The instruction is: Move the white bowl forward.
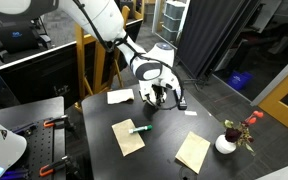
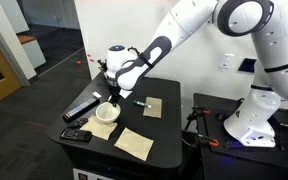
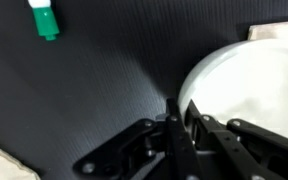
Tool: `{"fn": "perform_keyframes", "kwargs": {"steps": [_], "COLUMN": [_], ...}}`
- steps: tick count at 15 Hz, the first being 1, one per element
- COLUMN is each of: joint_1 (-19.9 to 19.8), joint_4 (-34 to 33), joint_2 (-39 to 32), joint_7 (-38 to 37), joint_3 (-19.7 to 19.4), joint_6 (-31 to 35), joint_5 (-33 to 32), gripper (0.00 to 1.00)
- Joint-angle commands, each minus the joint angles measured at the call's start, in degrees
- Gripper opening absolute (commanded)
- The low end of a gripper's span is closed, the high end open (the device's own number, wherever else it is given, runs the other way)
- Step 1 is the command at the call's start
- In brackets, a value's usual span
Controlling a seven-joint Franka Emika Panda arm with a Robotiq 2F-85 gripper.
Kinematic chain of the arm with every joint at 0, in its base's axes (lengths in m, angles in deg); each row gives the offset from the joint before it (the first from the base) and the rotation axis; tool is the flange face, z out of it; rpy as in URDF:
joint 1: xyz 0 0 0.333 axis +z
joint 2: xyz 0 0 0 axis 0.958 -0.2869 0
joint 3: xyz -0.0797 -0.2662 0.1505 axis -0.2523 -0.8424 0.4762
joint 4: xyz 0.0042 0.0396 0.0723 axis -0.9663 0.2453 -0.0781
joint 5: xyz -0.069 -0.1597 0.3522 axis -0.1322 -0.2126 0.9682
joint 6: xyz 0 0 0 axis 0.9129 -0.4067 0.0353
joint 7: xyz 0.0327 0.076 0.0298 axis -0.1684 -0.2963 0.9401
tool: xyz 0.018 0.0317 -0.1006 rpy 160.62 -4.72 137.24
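The table is bare beside the marker's napkin, so my gripper will bring the bowl (image 2: 106,112) back by its pinched rim to that open spot and let go of it there.
The white bowl (image 2: 106,112) is held above the black table (image 2: 174,135), near its edge. It fills the right side of the wrist view (image 3: 249,80). My gripper (image 3: 181,120) reaches down at the bowl's near rim, fingers drawn close together with the rim pinched between them. In both exterior views the gripper (image 1: 160,95) (image 2: 111,97) stands directly over the bowl (image 1: 151,97), which the hand partly hides.
A green marker (image 1: 139,127) (image 3: 44,18) lies on a tan napkin (image 1: 127,137). More napkins (image 1: 193,152) (image 1: 120,96) lie around. A black remote (image 2: 81,108) and a black device (image 2: 76,135) lie beside the bowl. A flower vase (image 1: 227,142) stands at a corner.
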Motion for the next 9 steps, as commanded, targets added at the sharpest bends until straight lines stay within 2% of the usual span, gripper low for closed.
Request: {"fn": "perform_keyframes", "kwargs": {"steps": [1,9], "joint_1": [0.0,-0.1], "joint_4": [1.2,8.8], "joint_2": [1.4,6.5], "joint_7": [-1.5,-0.3], "joint_3": [-0.3,-1.0], "joint_6": [-1.5,-1.3], "joint_5": [0.3,-0.5], "gripper": [0.03,0.03]}}
